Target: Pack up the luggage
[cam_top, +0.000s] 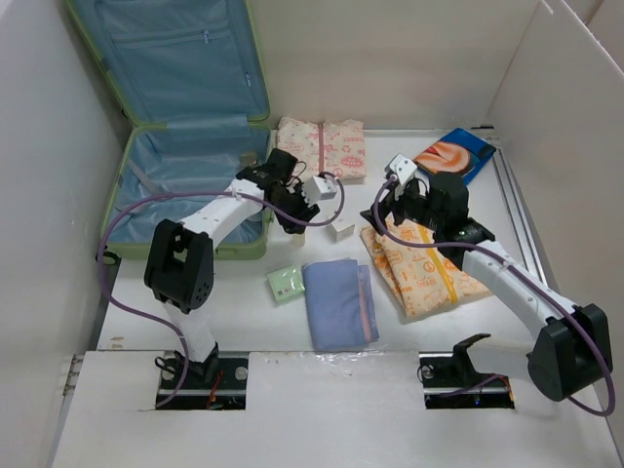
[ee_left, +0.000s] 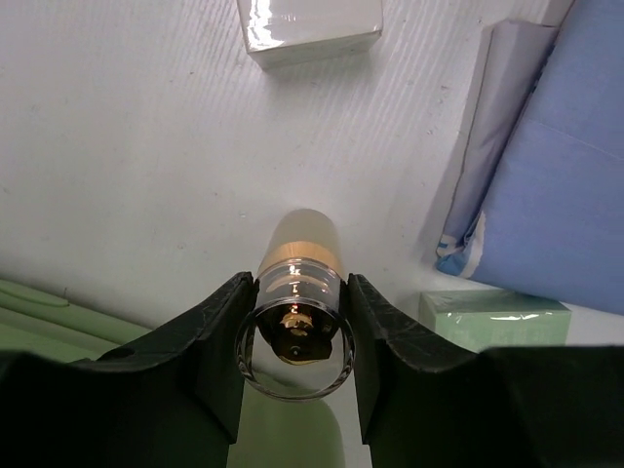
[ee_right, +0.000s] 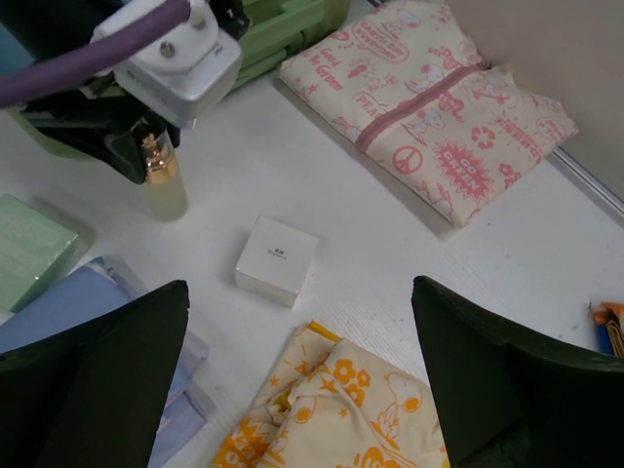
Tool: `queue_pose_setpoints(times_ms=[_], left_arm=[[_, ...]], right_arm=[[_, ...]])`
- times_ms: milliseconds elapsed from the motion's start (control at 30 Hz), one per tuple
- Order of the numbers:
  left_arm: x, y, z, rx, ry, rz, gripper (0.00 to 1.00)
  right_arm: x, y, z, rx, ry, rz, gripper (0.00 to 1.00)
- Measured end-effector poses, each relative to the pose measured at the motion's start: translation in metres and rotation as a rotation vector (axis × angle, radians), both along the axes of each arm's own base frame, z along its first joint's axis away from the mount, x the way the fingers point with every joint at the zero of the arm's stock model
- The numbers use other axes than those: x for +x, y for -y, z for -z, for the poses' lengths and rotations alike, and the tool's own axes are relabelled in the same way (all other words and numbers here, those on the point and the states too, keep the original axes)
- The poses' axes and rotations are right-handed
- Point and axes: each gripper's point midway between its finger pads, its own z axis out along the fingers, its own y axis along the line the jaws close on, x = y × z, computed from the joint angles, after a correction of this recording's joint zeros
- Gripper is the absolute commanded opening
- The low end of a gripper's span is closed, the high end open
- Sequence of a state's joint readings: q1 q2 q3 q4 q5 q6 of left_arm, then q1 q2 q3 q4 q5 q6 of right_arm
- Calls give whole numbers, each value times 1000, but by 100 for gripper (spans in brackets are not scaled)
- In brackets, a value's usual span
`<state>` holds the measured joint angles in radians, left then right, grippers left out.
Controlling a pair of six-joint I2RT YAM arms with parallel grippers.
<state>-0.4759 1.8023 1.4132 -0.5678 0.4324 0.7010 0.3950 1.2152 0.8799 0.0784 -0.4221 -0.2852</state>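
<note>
The far end of the luggage shows bare lining, so I will next raise my left gripper over the green rim, then move it outward and down to that end to let go of the bottle (ee_left: 297,283).
The luggage (cam_top: 185,171) lies open at the back left, its light-green shell rim (cam_top: 244,252) toward me and its blue-lined lid leaning on the back wall. My left gripper (cam_top: 292,210) is just right of the luggage. It is shut on the clear cap of a small pale-yellow bottle (ee_left: 297,283) with a gold collar, also seen in the right wrist view (ee_right: 166,185). The bottle hangs over the white table beside the green shell (ee_left: 39,312). My right gripper (ee_right: 297,288) is open and empty above a yellow cartoon-print cloth (ee_right: 361,409), in the top view (cam_top: 392,207).
A small white box (cam_top: 341,231) lies between the grippers. A green box (cam_top: 285,284) and folded blue cloth (cam_top: 338,302) lie nearer me. A pink-print cloth pack (cam_top: 322,146) and a blue packet (cam_top: 455,156) lie at the back. White walls enclose the table.
</note>
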Motion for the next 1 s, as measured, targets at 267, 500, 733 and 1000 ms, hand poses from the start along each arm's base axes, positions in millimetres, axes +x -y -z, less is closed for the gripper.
queue_pose_setpoints(times_ms=[267, 500, 733, 1000], left_arm=[[48, 14, -98, -181, 101, -94, 0], [107, -34, -175, -346, 241, -307, 0], [143, -118, -179, -373, 259, -551, 0], [195, -189, -137, -377, 256, -721, 0]], right_arm=[[3, -1, 2, -6, -6, -1, 100], [14, -9, 4, -14, -16, -12, 100], [38, -24, 9, -26, -39, -33, 100], [82, -46, 17, -35, -58, -51, 100]])
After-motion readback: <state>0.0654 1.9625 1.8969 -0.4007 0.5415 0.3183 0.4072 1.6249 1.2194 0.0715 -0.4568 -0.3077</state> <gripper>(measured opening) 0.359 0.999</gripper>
